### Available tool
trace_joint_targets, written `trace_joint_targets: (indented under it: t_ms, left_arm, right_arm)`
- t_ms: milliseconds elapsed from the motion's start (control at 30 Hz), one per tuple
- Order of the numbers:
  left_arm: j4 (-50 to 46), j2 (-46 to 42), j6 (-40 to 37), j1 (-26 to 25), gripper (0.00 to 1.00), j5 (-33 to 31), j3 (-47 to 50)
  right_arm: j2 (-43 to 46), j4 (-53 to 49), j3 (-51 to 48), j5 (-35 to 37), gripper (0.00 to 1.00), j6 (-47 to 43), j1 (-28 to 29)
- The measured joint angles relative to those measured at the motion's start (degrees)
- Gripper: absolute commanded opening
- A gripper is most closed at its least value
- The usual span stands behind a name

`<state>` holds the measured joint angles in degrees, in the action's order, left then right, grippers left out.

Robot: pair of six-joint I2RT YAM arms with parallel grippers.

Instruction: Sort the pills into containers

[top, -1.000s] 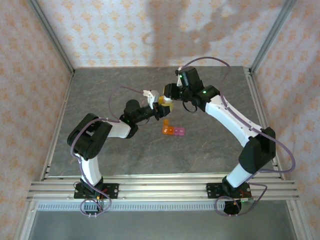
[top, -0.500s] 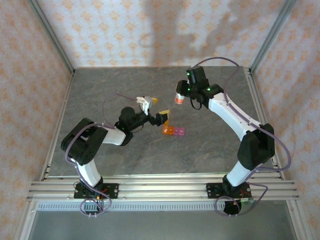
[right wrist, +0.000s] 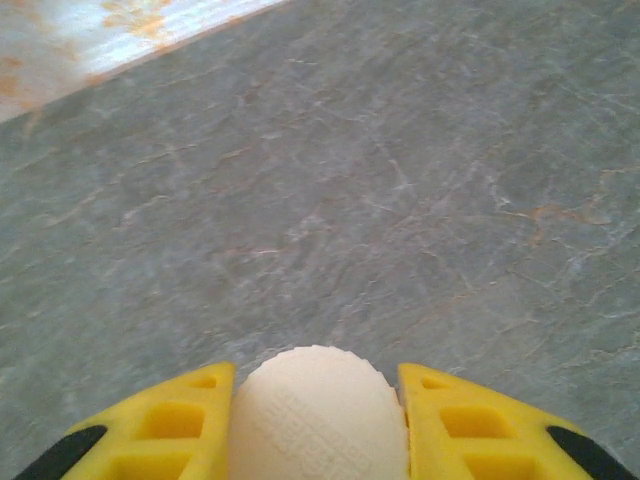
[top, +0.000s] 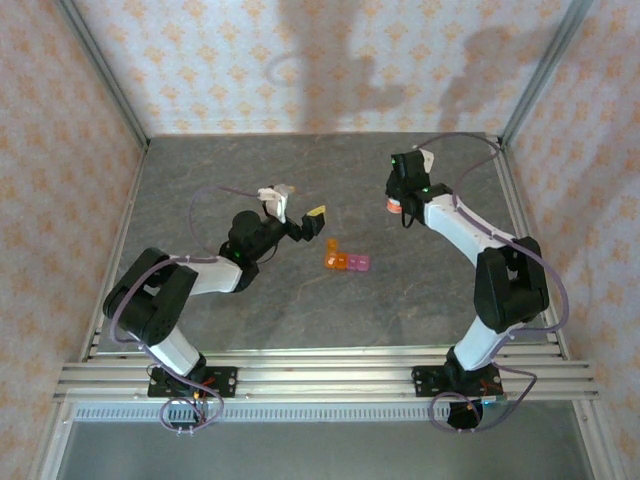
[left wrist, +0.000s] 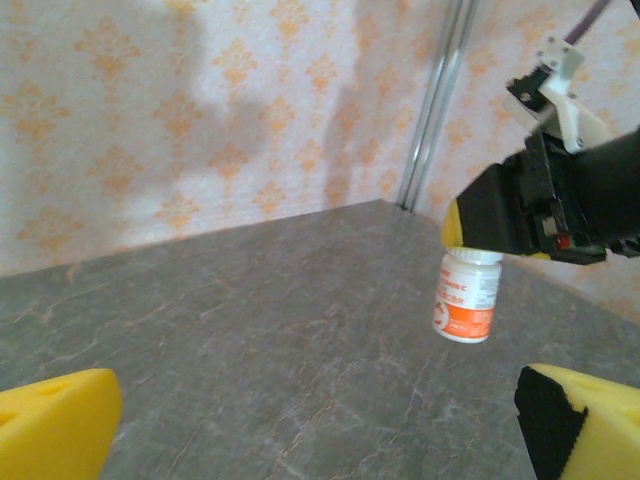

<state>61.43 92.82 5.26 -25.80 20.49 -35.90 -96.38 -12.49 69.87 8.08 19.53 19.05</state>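
My right gripper should lower the bottle (top: 394,207) onto the table below next and release it there, because the bottle is still hanging in the air.
The containers (top: 346,261), a short strip of orange and pink cells, lie on the table between the arms. My left gripper (top: 300,218) hovers just left of them, open, with nothing between its yellow fingers (left wrist: 52,423). My right gripper (top: 397,203) is at the back right, shut on a small white bottle (top: 394,207) with an orange band. In the left wrist view the bottle (left wrist: 467,296) hangs upright above the table. The right wrist view has its ribbed white cap (right wrist: 318,410) squeezed between the yellow fingers (right wrist: 165,425). Any pills are out of view.
The grey marbled table (top: 250,310) is walled by patterned panels at the back and sides. Metal rails (top: 320,375) run along the near edge by the arm bases. An upright metal post (left wrist: 437,110) stands in the far right corner.
My left gripper opened, let go of the bottle and drew back to the left. The right gripper carried the bottle away to the right and down toward the table.
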Motion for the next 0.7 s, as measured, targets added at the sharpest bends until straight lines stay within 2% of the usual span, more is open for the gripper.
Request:
trace_joint_targets:
  t_ms: [200,400,467,600,700]
  left_arm:
    - [-14.29,-3.67,-1.46,0.00,1.00,-3.30,-4.85]
    - [-26.73,-5.92,-3.45,0.00,1.00,-6.62,-10.32]
    - [-29.44,-6.05,-3.41,0.00,1.00,-7.74,-10.93]
    - [-33.68,-6.05,-2.01,-0.02,1.00,-10.40,-11.34]
    - [-36.79,-6.03,-0.59,0.00,1.00,-11.85,-11.96]
  right_arm:
    - [-1.11,6.62,-7.10,5.14,0.26,0.90,0.02]
    - [-2.08,10.88,-11.74,6.45,0.36,3.10,0.02]
    - [-2.32,11.87,-11.82,6.54,0.44,3.93,0.02]
    - [-2.51,12.68,-12.55,6.54,0.65,4.92,0.02]
    - [-2.51,12.63,-12.90,6.32,0.74,5.03,0.02]
